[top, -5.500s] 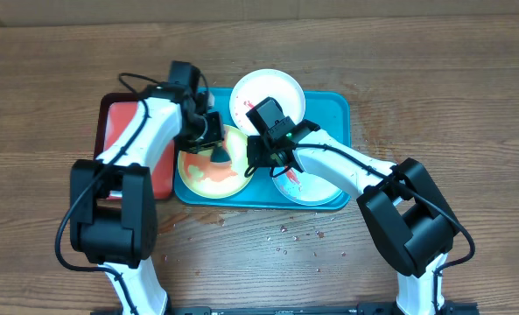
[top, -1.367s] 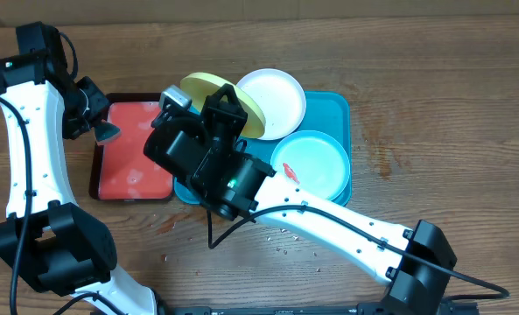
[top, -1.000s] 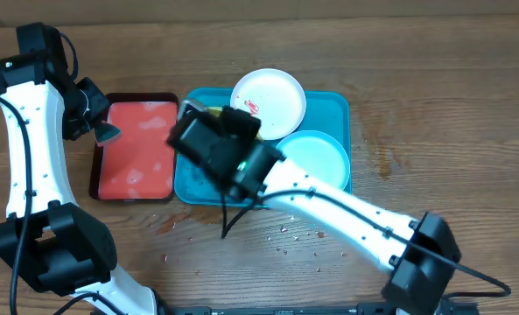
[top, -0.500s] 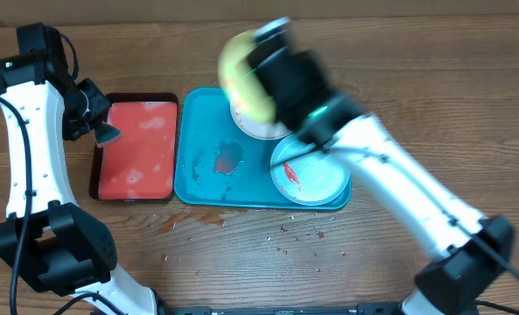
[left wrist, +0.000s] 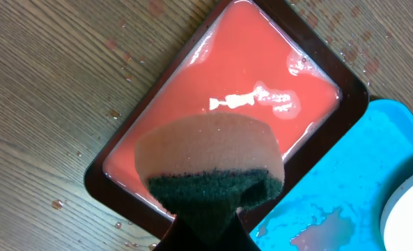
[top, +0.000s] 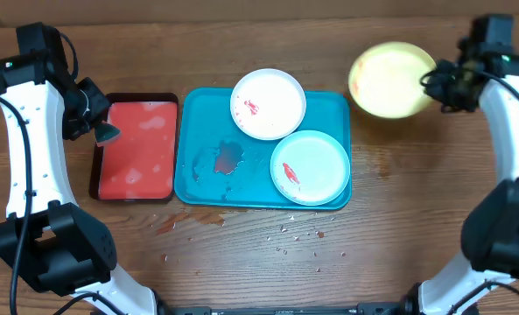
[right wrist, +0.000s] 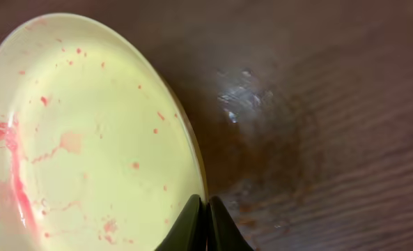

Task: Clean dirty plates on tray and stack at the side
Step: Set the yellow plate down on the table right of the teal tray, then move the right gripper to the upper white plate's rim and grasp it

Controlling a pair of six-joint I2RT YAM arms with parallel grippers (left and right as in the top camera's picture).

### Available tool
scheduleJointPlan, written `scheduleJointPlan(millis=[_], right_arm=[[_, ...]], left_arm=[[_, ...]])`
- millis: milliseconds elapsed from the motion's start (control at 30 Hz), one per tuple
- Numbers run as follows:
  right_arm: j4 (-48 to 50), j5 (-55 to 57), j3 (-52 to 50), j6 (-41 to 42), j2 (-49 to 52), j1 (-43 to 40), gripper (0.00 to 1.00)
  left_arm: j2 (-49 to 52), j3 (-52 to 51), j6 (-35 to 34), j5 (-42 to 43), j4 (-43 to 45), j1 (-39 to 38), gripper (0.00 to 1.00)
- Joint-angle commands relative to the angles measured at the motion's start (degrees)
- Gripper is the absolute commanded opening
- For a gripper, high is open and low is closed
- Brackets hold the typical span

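Note:
The right gripper lowers the yellow-green plate [top: 389, 80] next, drawing it back onto the bare wood beside the teal tray. It then releases the plate's rim there, as that spot lies clear.
The teal tray [top: 198, 122] lies mid-table with a red sauce puddle. On it sit the white plate [top: 268, 103] and the mint-rimmed plate [top: 311, 167], both with red smears. My right gripper [top: 440, 83] is shut on the rim of the yellow-green plate [top: 389, 80], held over the wood to the right of the tray. In the right wrist view the plate [right wrist: 88, 139] shows red streaks and my fingers [right wrist: 206, 219] pinch its edge. My left gripper [top: 93, 118] is shut on the dark sponge [left wrist: 209, 167], above the red tray [left wrist: 262, 90].
The red tray [top: 136, 149] with a dark rim lies left of the teal tray, wet with pale patches. Sauce specks and water drops dot the wood [top: 285, 236] in front of the teal tray. A damp stain [right wrist: 262, 118] marks the wood beside the yellow-green plate.
My right arm has lifted the yellow-green plate off the teal tray and swung it to the far right over the wood. A red puddle shows where it lay. The left arm has risen and moved left with the sponge.

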Motion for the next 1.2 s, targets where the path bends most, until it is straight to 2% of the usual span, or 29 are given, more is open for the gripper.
scheduleJointPlan(millis=[0,167,200,267,300,333,500,600,667,800,900,1033,1167], right_arm=[[2.3,-4.6,-3.8,1.2,3.4,-3.7,0.04],[5.2,-4.9,-5.7,2.9,6.0,-5.7,0.04],[5.2,-4.8,-5.7,2.8,6.4,-5.7,0.09],[5.2,-5.1,-5.7,2.8,6.9,-5.5,0.37],[5.2,-5.6,-5.7,2.8,7.0,-5.2,0.58],[5.2,-6.4,-5.7,2.8,7.0,-4.9,0.69],[7.2,-16.7,-5.7,1.8,7.0,-2.3,0.71],[10.8,-26.3,-5.7,-0.2,7.0,0.9,0.7],[13.6,-28.5,-5.7,-0.1,7.0,3.8,0.7],[20.3,-25.7,-5.7,0.2,7.1,11.0,0.71],[24.3,-16.0,-5.7,0.2,7.1,16.7,0.77],[28.9,-3.7,-5.7,0.2,8.7,23.0,0.77],[33.0,-1.9,-5.7,0.2,11.5,26.9,0.77]], left_arm=[[0.4,-0.3,1.0,0.5,0.2,0.2,0.04],[0.4,-0.3,1.1,1.7,0.2,0.2,0.04],[0.4,-0.3,1.1,1.7,0.2,0.2,0.04],[0.4,-0.3,1.1,1.7,0.2,0.2,0.04],[0.4,-0.3,1.1,1.7,0.2,0.2,0.04],[0.4,-0.3,1.1,1.7,0.2,0.2,0.04],[0.4,-0.3,1.1,1.7,0.2,0.2,0.04],[0.4,-0.3,1.1,1.7,0.2,0.2,0.04],[0.4,-0.3,1.1,1.7,0.2,0.2,0.04],[0.4,-0.3,1.1,1.7,0.0,0.2,0.04],[0.4,-0.3,1.1,1.7,0.0,0.2,0.04],[0.4,-0.3,1.1,1.7,0.0,0.2,0.04],[0.4,-0.3,1.1,1.7,-0.1,0.2,0.04]])
